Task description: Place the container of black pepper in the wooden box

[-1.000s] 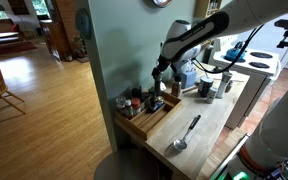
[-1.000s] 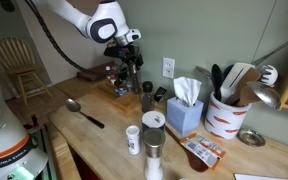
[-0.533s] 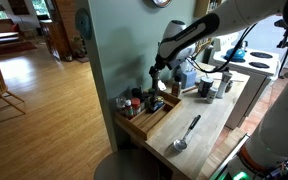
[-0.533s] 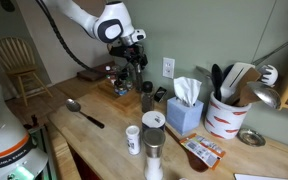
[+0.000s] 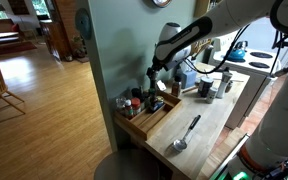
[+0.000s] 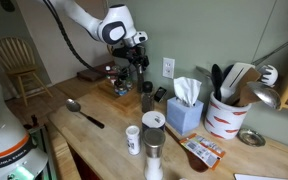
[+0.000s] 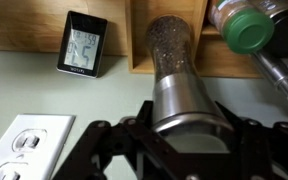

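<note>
My gripper lowers beside the green-capped bottle at the wooden box's end next and releases the container, since the box's wooden sides already frame the container's far end.
In the wrist view my gripper (image 7: 184, 128) is shut on the container of black pepper (image 7: 174, 55), a cylinder with a steel top and a clear body full of dark grains. Its far end hangs over the end of the wooden box (image 7: 139, 40), whose light-wood wall frames it. In exterior view 1 the gripper (image 5: 155, 73) (image 6: 136, 66) hovers above the far end of the wooden box (image 5: 152, 122) (image 6: 102, 84), which holds several bottles. The container is mostly hidden by the fingers there.
A green-capped bottle (image 7: 246, 30) lies in the box beside the container. A small digital clock (image 7: 84, 44) and a wall outlet (image 7: 19, 150) are near. On the counter are a grey shaker (image 6: 147, 97), a spoon (image 6: 84, 112), a tissue box (image 6: 185, 105) and a utensil crock (image 6: 226, 110).
The gripper with the container has drifted slightly toward the box and the wall. Nothing else has moved.
</note>
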You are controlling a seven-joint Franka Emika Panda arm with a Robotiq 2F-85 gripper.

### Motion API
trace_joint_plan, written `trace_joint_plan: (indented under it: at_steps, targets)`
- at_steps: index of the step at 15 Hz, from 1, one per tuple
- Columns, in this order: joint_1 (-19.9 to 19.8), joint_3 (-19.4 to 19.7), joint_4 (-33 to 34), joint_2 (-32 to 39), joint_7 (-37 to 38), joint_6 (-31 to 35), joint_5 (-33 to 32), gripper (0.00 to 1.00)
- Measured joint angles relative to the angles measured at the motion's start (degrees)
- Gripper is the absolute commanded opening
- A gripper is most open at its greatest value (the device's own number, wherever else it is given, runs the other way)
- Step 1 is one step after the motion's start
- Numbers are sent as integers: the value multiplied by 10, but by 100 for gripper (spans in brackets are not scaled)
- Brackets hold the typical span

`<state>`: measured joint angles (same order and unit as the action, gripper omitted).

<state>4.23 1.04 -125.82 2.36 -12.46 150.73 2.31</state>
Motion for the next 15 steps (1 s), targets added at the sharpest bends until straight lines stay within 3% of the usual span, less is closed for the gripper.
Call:
trace_joint_plan:
  at_steps: [13, 14, 15]
  targets:
    - [0, -13, 0, 27, 47, 47, -55, 34]
    - [0, -14, 0, 29, 47, 48, -57, 43]
    - [0, -14, 0, 30, 47, 49, -58, 84]
